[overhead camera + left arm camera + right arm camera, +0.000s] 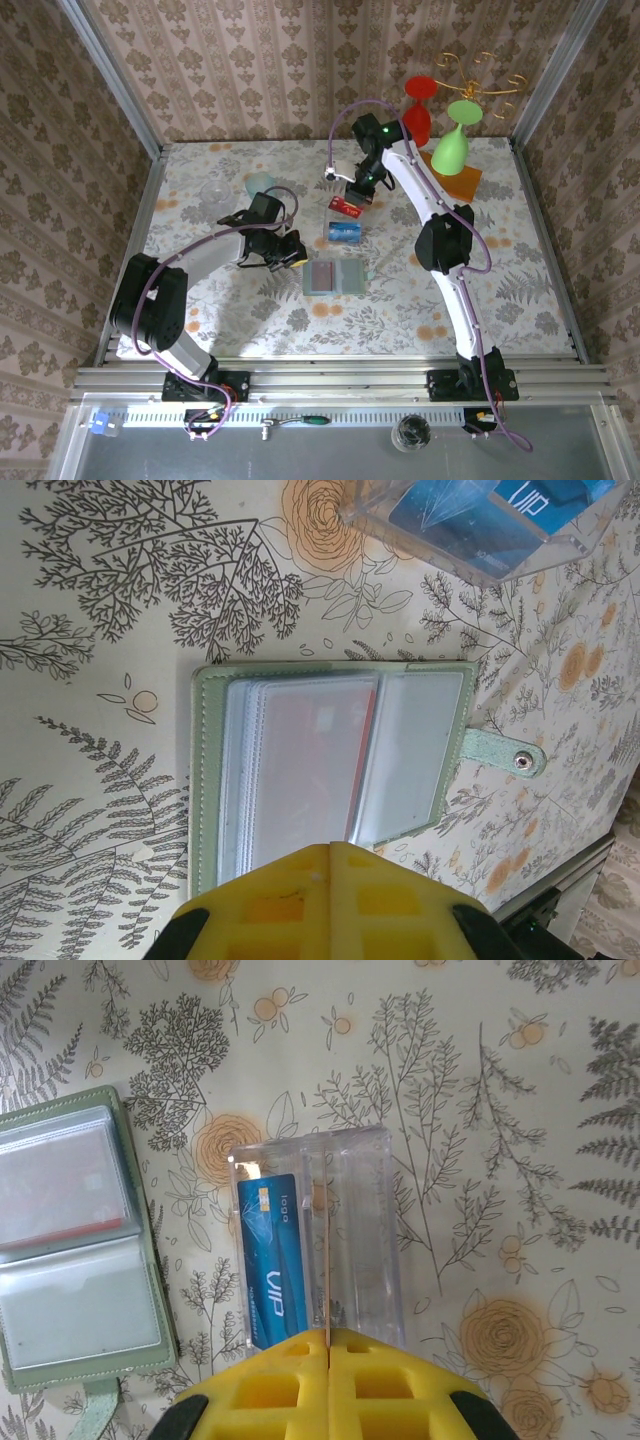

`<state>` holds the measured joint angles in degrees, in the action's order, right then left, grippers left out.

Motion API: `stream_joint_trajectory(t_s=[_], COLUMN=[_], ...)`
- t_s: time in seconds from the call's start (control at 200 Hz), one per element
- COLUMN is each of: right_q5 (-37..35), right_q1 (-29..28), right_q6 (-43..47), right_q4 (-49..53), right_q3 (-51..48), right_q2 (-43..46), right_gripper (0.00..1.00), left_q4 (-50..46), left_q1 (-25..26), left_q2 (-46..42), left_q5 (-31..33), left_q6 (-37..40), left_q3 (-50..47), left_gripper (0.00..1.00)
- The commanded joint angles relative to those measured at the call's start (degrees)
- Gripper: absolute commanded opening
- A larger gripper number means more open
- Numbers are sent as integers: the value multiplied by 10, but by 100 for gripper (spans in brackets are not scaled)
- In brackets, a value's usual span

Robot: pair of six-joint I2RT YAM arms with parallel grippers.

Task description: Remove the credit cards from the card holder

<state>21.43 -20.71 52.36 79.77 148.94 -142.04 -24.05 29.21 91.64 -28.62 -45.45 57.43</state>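
Observation:
My right gripper is above the box's empty section beside the blue credit card (270, 1250), so next it will lower its card into that section and let go.
The card holder (335, 277) lies open on the flowered tablecloth, a grey-green wallet (205, 780) with clear sleeves. A red credit card (320, 745) sits in one sleeve. My left gripper (330, 848) is shut with nothing visible between its yellow fingers. Its tips hang over the wallet's near edge, and it is just left of the wallet (289, 253). My right gripper (328, 1332) is shut on a thin credit card (327, 1260) seen edge-on, red from above (347, 207). It hangs over a clear plastic box (365, 1230) holding a blue credit card (270, 1250).
The clear box (345, 232) sits just behind the wallet (70, 1250). A red goblet (418, 105), a green goblet (452, 145) and an orange mat (462, 180) stand at the back right. A clear glass (213, 192) and a pale dish (260, 183) are at the back left.

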Motion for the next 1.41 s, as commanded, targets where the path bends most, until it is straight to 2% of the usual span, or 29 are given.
stream_joint_trajectory(t_s=[0.0,0.215,0.935,1.21,1.4], right_q5=[0,-20,0,-24,-57], right_q1=[3,4,2,2,2], right_q6=[5,14,33,19,-8], right_q4=[-4,-3,40,21,-44], right_q3=[21,21,15,-7,-50], right_q2=[37,19,-43,-41,-6], right_gripper=[0,0,0,11,17], left_q4=[-4,1,8,22,30], left_q1=[4,5,7,8,8], left_q2=[-11,-11,-4,-4,1], left_q5=[6,6,4,1,-4], left_q6=[-9,-12,-17,-22,-22], left_q3=[6,3,-4,-14,-15], left_gripper=[5,5,5,5,5])
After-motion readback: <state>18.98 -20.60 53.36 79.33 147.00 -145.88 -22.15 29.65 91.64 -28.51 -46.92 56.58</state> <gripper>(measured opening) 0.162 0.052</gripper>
